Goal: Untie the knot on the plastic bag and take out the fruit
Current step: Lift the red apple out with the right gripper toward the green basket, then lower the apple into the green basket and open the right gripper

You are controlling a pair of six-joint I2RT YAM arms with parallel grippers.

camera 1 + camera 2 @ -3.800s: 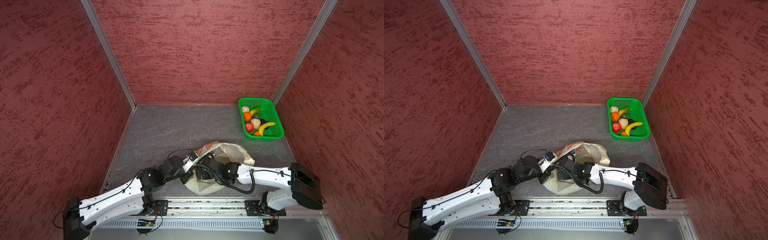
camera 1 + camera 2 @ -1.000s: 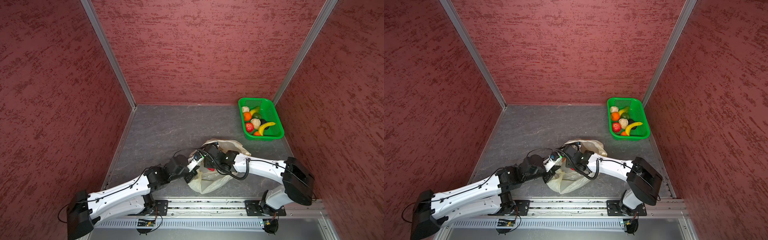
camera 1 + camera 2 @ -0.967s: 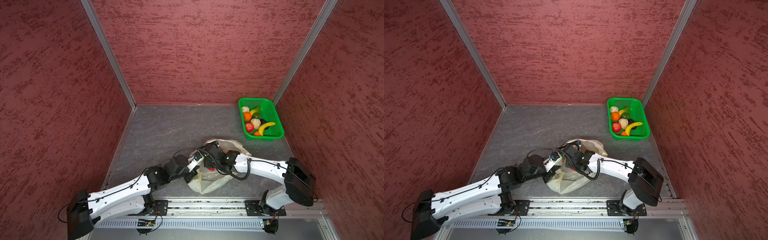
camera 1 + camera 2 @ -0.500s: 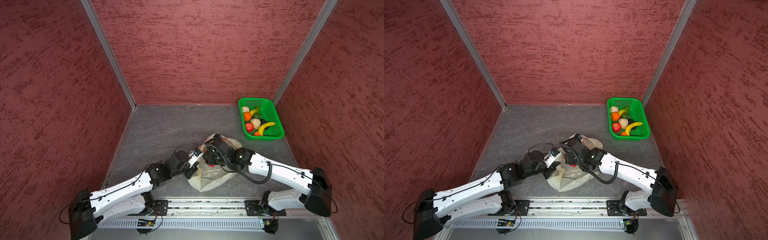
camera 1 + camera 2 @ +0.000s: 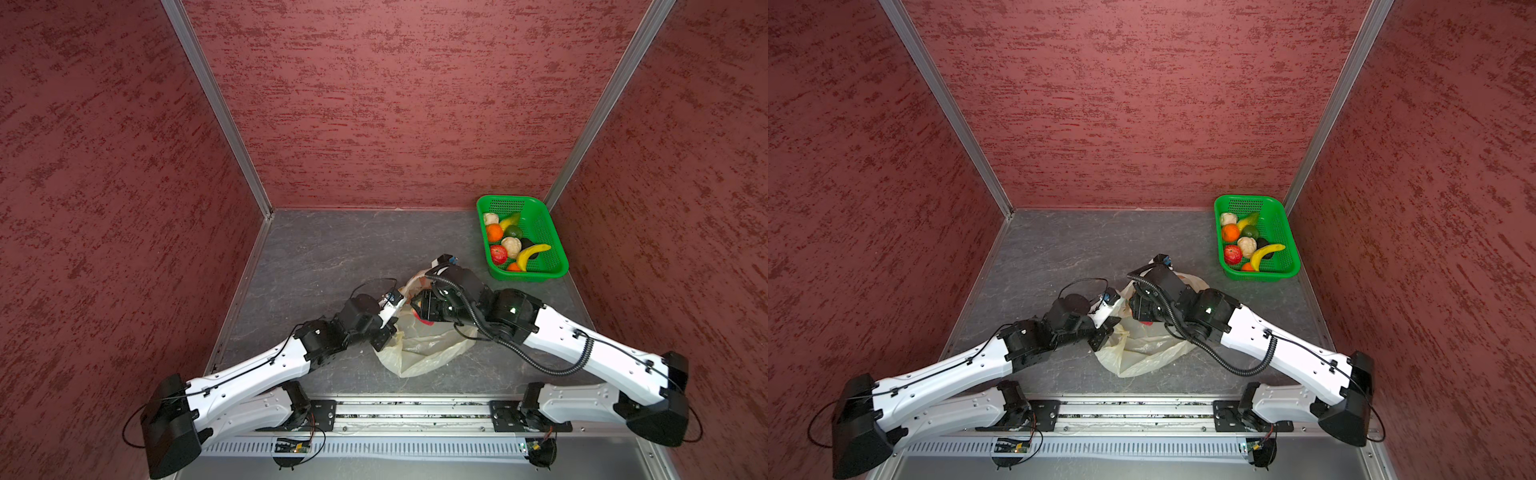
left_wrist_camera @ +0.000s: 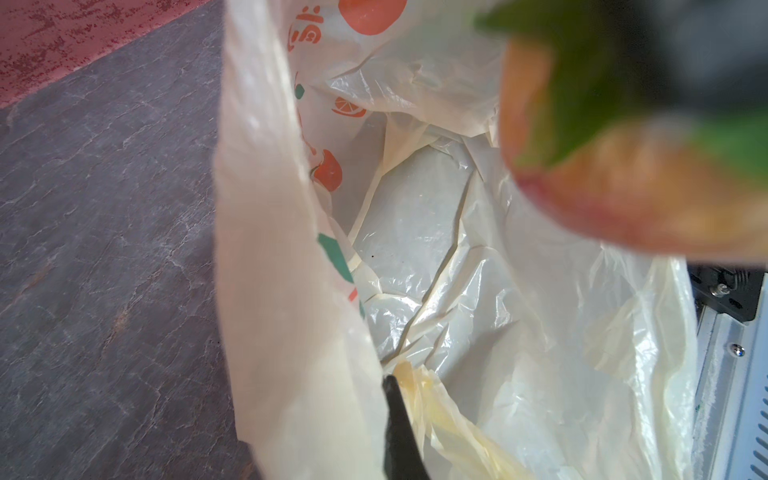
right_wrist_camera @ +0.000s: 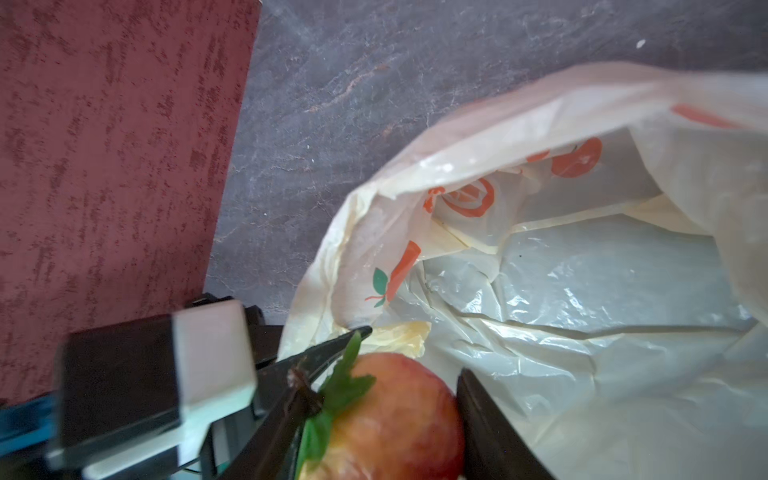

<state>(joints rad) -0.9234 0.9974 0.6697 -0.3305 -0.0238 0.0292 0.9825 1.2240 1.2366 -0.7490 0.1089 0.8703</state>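
The right gripper carries the red apple outward over the basket's middle [image 5: 518, 233] next and releases it, because the other fruit lies in the green mesh basket.
The pale-yellow plastic bag [image 5: 428, 353] [image 5: 1142, 353] lies crumpled at the front middle of the floor with its mouth open. No knot shows. My left gripper [image 5: 386, 332] [image 5: 1100, 337] [image 6: 409, 415] is shut on a bunched edge of the bag [image 6: 436, 232] at its mouth. My right gripper [image 5: 424, 311] [image 5: 1143, 316] [image 7: 384, 386] hovers just above the mouth. It is shut on a red apple [image 7: 390, 419] [image 6: 623, 187] with green leaves. The part of the bag's inside [image 7: 582, 291] that shows holds no fruit.
A green mesh basket [image 5: 557, 266] [image 5: 1292, 266] stands at the back right corner with several fruit [image 5: 511, 246] in it. Red walls close in the floor on three sides. A metal rail runs along the front edge.
My right gripper has come up out of the bag's mouth with the apple and drawn toward the back. Its arm has swung out to the right. My left gripper keeps its hold on the bag's edge.
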